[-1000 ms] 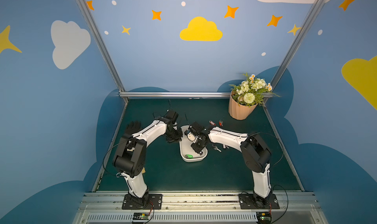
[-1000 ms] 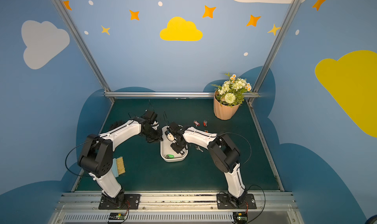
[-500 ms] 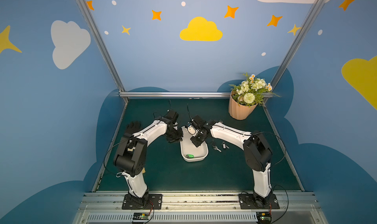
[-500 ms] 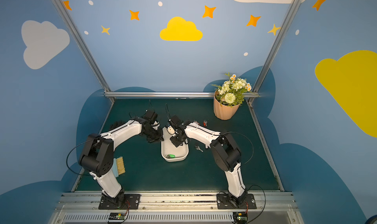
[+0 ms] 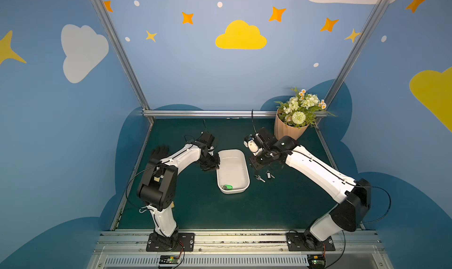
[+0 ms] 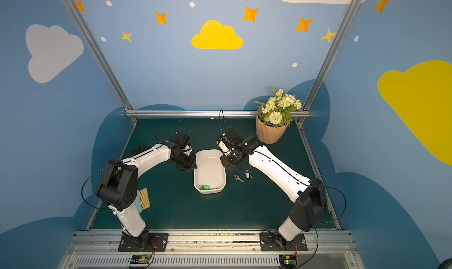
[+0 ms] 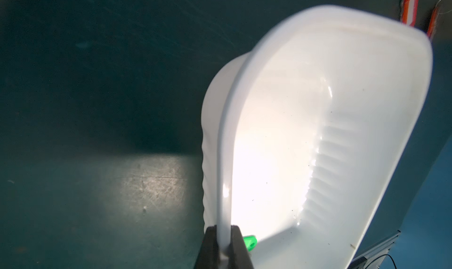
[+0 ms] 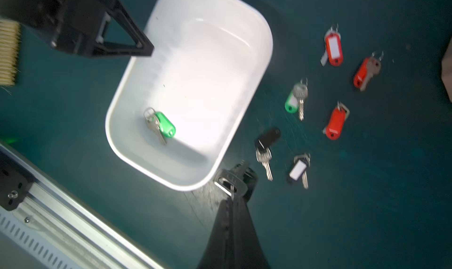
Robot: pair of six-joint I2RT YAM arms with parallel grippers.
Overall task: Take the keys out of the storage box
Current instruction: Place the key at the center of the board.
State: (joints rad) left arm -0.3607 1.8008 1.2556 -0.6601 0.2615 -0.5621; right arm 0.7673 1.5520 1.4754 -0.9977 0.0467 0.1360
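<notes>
My right gripper will move down to the bare mat (image 5: 260, 192) beside the near end of the box and let go of the black-tagged key, because that clear spot is below the gripper.
The white storage box (image 5: 232, 168) (image 6: 209, 170) lies mid-mat. My left gripper (image 5: 215, 163) (image 7: 223, 228) is shut on the rim (image 7: 225, 182) of its left long side. One green-tagged key (image 8: 161, 125) (image 5: 227, 187) lies at the box's near end. My right gripper (image 8: 232, 199) (image 5: 255, 163) hangs just outside the box's right rim, shut on a black-tagged key (image 8: 231, 179). Several keys lie on the mat right of the box: red-tagged ones (image 8: 333, 48) (image 8: 335, 123), a green one (image 8: 293, 100) and black ones (image 8: 267, 138) (image 8: 298, 168).
A peach flower pot (image 5: 288, 130) stands at the back right corner. A brush (image 6: 143, 199) lies by the left arm's base. A dark glove-like object (image 5: 160, 151) lies behind the left arm. A metal rail (image 5: 220, 236) bounds the mat's front.
My right gripper has risen out of the box and swung right past its rim, carrying the black-tagged key. The left gripper has kept its hold on the rim.
</notes>
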